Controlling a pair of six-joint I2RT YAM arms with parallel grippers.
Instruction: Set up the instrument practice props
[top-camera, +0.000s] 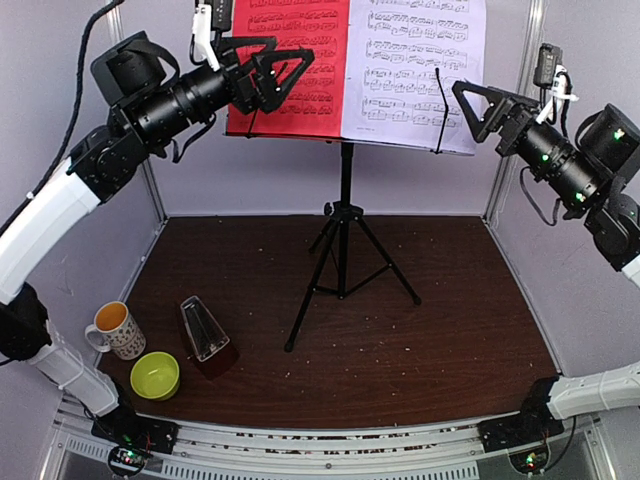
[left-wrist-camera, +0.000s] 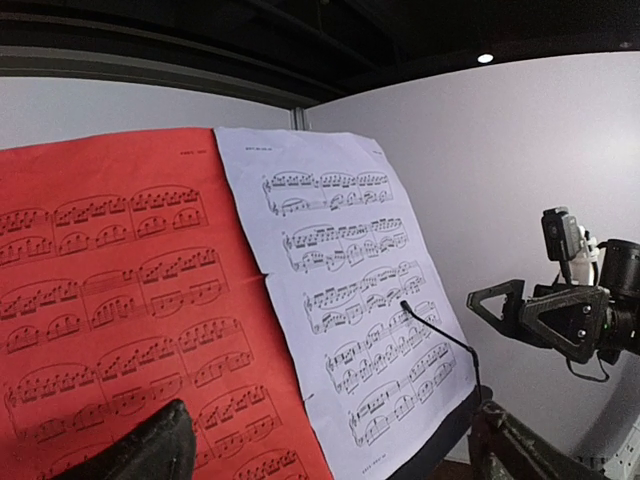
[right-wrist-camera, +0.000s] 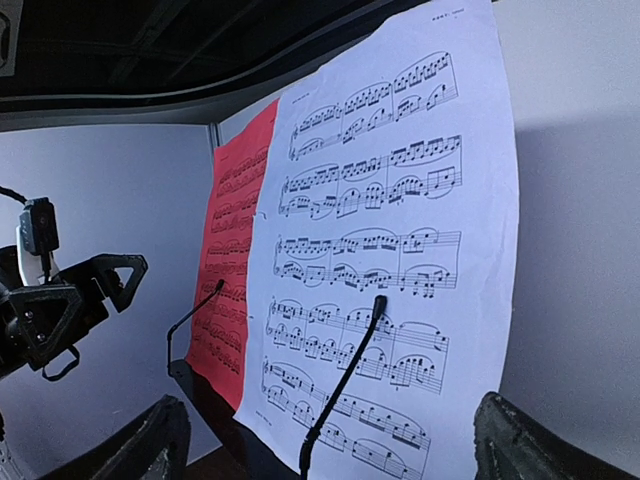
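Note:
Next, my left gripper draws back from the red sheet and lowers onto the metronome's narrow top (top-camera: 192, 306), since that top lies well below it, nearer my base.
The black tripod music stand (top-camera: 343, 235) stands at the back middle of the table. A red music sheet (top-camera: 295, 60) and a white music sheet (top-camera: 415, 70) rest side by side on its desk, each under a thin black holder arm (right-wrist-camera: 345, 390). My left gripper (top-camera: 288, 75) is open and empty, held high in front of the red sheet (left-wrist-camera: 110, 300). My right gripper (top-camera: 470, 112) is open and empty, just right of the white sheet (right-wrist-camera: 390, 230). The dark-red pyramid metronome (top-camera: 205, 335) with its clear cover stands at the near left of the table.
A patterned mug with an orange inside (top-camera: 118, 328) and a lime-green bowl (top-camera: 155, 375) sit at the near left beside the metronome. The stand's legs spread over the middle of the brown table (top-camera: 450, 330). White walls close in the back and sides.

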